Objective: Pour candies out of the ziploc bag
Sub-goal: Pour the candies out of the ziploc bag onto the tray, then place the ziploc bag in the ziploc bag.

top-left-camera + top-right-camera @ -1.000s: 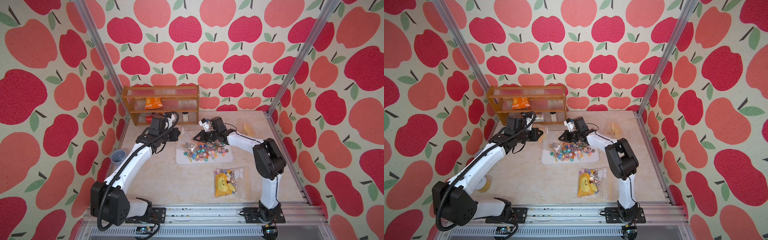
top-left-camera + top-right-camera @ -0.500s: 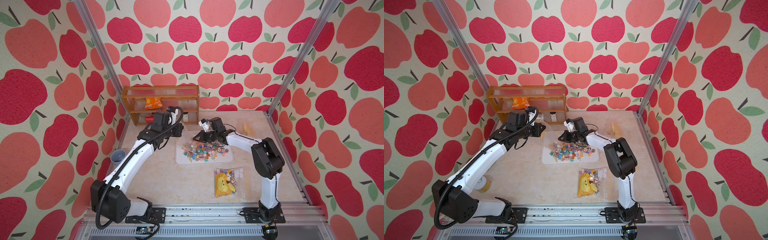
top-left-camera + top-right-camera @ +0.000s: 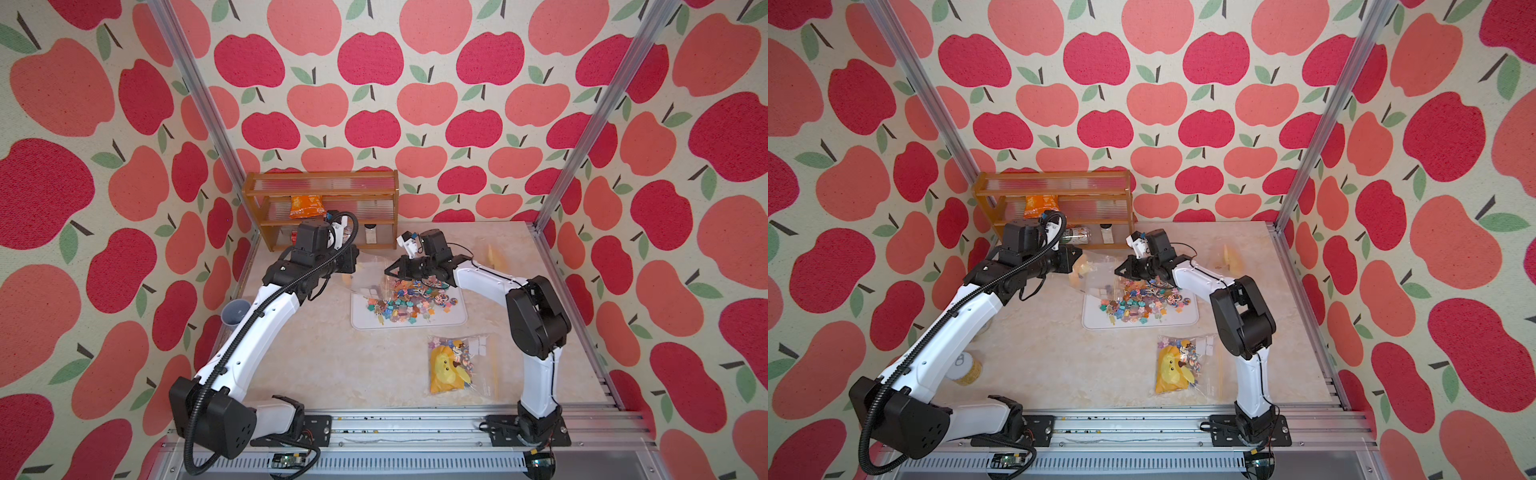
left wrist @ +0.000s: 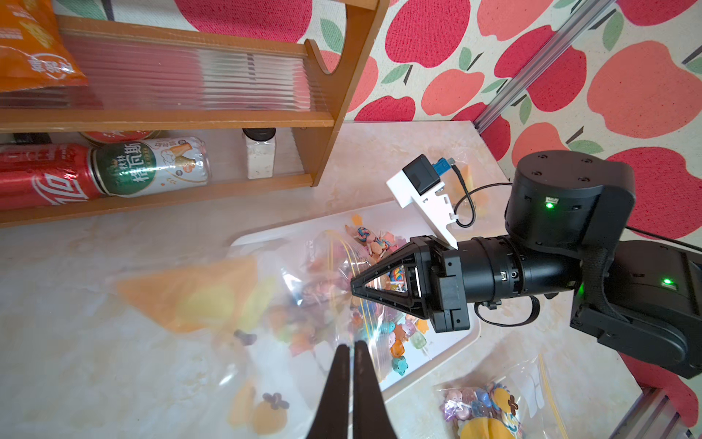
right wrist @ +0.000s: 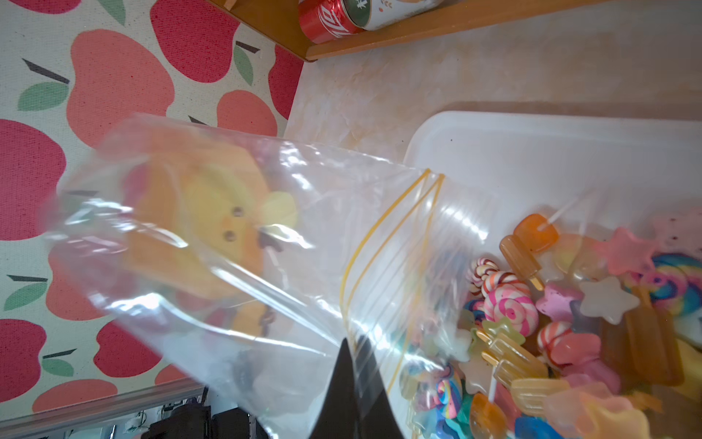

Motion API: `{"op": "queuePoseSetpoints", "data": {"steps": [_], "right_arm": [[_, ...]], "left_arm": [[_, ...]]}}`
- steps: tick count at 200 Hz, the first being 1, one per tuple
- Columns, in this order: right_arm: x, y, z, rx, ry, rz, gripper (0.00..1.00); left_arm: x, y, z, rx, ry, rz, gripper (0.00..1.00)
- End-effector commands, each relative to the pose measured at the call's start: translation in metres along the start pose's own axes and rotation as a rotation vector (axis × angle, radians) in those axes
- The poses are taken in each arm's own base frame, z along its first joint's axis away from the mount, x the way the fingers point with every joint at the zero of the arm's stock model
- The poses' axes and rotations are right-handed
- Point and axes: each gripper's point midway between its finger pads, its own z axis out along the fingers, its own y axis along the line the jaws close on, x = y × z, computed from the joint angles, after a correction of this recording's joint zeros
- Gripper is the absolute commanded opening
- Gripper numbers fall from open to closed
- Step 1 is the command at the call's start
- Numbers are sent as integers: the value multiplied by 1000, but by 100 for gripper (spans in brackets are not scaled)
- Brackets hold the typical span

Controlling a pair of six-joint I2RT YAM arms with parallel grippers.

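Observation:
A flat printed bag lies outward of my right gripper, past the tray. The candies are heaped below, so I will carry the ziploc bag over there and let it go.
A clear ziploc bag with a yellow and orange print hangs between my two grippers above the white tray. The left gripper is shut on nothing, shown close up with the left gripper's fingers free of the bag. The right gripper is shut on the bag, and the right gripper bites near the yellow zip lines. The bag is blurred, its mouth towards the tray. Multicoloured candies lie heaped on the tray, also as candies beside the mouth.
A second ziploc bag with a yellow toy and sweets lies at the front right. A wooden shelf at the back holds an orange snack packet and cans. A grey cup stands by the left wall.
My left gripper has risen and come away from the bag. The right arm has barely moved. Both stay shut, but only the right one on the bag.

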Motion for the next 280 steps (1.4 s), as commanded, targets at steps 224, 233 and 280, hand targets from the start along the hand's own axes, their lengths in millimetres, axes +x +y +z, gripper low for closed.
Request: {"op": "queuePoseSetpoints", "data": {"steps": [224, 233, 280], "right_arm": [[-103, -72, -279, 409, -485, 79, 0], [-100, -91, -292, 459, -514, 120, 0], [-53, -182, -314, 590, -526, 356, 10]], "left_arm": [[26, 1, 1, 10, 4, -64, 69], [28, -1, 3, 15, 8, -59, 69], [40, -8, 13, 33, 37, -59, 70]]}}
